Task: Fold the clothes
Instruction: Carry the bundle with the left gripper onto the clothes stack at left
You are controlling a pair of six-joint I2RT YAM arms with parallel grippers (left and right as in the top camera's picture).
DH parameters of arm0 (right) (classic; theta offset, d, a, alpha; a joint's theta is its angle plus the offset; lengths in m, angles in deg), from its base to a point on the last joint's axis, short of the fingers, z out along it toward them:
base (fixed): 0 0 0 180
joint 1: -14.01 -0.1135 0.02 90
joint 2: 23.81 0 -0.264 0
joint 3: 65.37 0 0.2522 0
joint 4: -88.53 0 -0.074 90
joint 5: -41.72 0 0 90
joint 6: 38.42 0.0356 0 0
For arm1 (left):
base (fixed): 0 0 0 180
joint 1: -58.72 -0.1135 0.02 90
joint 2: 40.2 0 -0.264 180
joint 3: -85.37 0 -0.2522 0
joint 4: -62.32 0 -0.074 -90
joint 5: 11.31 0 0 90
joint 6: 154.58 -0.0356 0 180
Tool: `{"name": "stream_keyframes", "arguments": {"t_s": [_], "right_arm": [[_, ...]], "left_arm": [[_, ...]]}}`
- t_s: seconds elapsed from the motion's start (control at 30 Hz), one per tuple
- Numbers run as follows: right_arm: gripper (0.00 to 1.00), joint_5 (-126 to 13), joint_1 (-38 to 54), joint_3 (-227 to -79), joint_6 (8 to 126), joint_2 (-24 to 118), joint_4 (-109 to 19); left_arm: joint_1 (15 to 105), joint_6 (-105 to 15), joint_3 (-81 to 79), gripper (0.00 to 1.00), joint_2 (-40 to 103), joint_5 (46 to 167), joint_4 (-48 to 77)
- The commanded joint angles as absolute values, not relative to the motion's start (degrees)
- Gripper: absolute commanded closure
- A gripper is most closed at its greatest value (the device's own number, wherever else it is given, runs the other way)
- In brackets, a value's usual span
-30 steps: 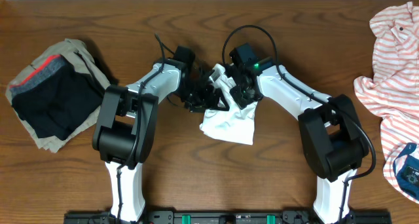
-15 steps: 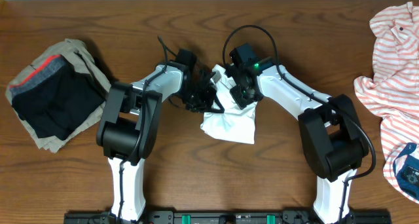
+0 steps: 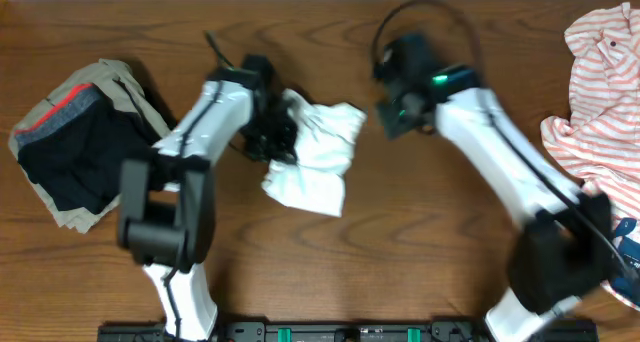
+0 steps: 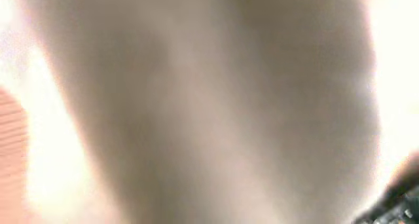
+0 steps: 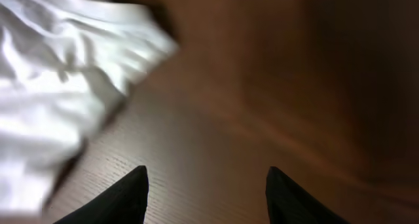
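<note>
I will carry the white garment (image 3: 318,160) with my left gripper over the dark and tan pile, which lies to the left in the overhead view, and release it.
A crumpled white garment (image 3: 318,160) lies on the wooden table (image 3: 420,242) a little left of the middle. My left gripper (image 3: 270,138) is at its left edge and is shut on the cloth. Pale blurred fabric fills most of the left wrist view and hides the fingers there. My right gripper (image 3: 388,116) hovers to the right of the garment, apart from it. In the right wrist view it (image 5: 206,185) stands open over bare wood, with the white garment (image 5: 59,86) at the upper left.
A pile of dark and tan clothes (image 3: 80,147) rests at the far left. An orange-and-white striped shirt (image 3: 600,102) is heaped at the right edge. A blue item (image 3: 625,262) lies below it.
The left gripper shut on the white garment and dragged it to the left. The right gripper let go of the cloth and drew away to the right.
</note>
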State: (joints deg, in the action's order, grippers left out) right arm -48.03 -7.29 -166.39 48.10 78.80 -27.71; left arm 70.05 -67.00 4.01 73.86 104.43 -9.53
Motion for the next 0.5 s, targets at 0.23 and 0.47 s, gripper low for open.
{"name": "stream_keyframes", "arguments": {"t_s": [0.23, 0.47], "right_arm": [[0.43, -47.2, 1.15, -167.66, 48.1, 66.38, -22.34], [0.43, -47.2, 3.35, -167.64, 48.08, 65.66, -19.43]], "left_arm": [[57.35, -68.92, 9.49, 0.95, 66.93, 88.91, -16.24], [49.75, -70.17, 14.28, 0.94, 66.73, 88.91, -19.19]]}}
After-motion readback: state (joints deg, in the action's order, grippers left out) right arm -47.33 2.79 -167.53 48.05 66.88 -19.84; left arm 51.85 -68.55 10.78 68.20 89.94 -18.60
